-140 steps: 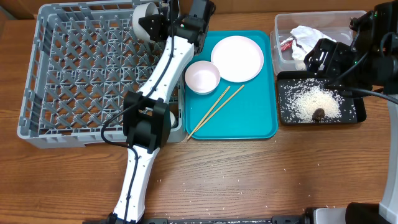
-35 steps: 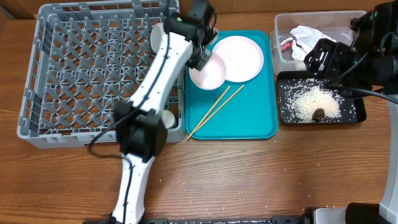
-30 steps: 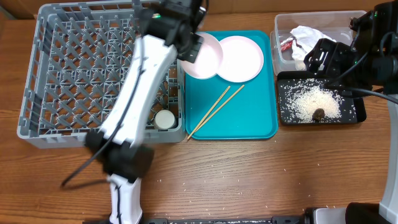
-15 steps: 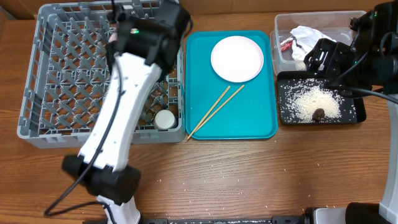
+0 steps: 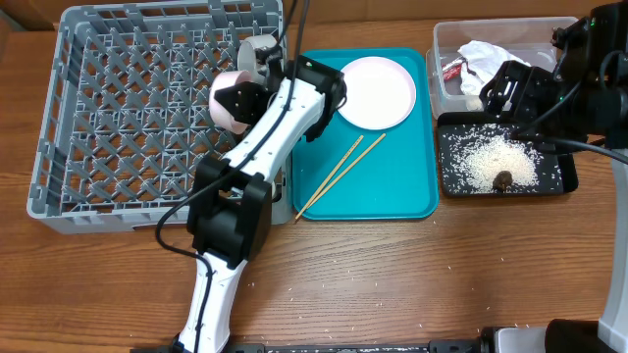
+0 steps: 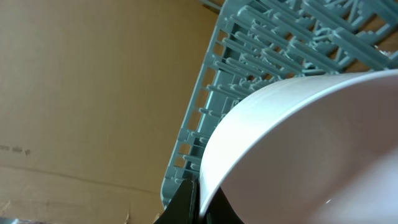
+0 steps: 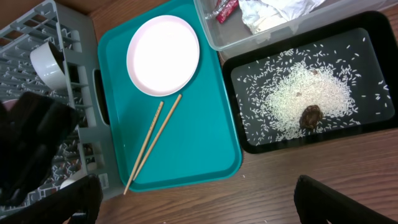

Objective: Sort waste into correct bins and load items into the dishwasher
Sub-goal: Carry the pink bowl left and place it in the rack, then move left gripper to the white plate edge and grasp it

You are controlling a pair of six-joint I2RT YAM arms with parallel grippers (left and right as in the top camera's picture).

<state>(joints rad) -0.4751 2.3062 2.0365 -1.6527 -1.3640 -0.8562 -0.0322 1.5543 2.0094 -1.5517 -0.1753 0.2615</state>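
Note:
The pink bowl needs to go into the grey dish rack, beside the rack's side near the teal tray, so my left gripper needs to lower first.
My left gripper [image 5: 238, 98] is shut on the rim of a pink bowl [image 5: 226, 98] and holds it tilted above the right part of the grey dish rack [image 5: 118, 127]. The bowl [image 6: 311, 149] fills the left wrist view, its rim between the fingers [image 6: 200, 202]. A white bowl [image 5: 260, 54] stands in the rack. The white plate [image 5: 374, 91] and chopsticks [image 5: 339, 176] lie on the teal tray [image 5: 392, 196]. My right gripper [image 7: 199, 196] is open and empty, high above the table near the bins. The cup is in the rack.
The clear tub [image 5: 446, 93] holds the crumpled napkin [image 5: 491, 57] and red wrapper [image 5: 452, 70]. The black tray [image 5: 564, 181] holds rice [image 5: 491, 157] and a brown lump [image 5: 502, 178]. Rice grains are scattered on the wooden table [image 5: 392, 284].
The left gripper lifted the bowl off the teal tray, swung it left over the rack, and now holds it above the rack's right side. The right arm has not moved.

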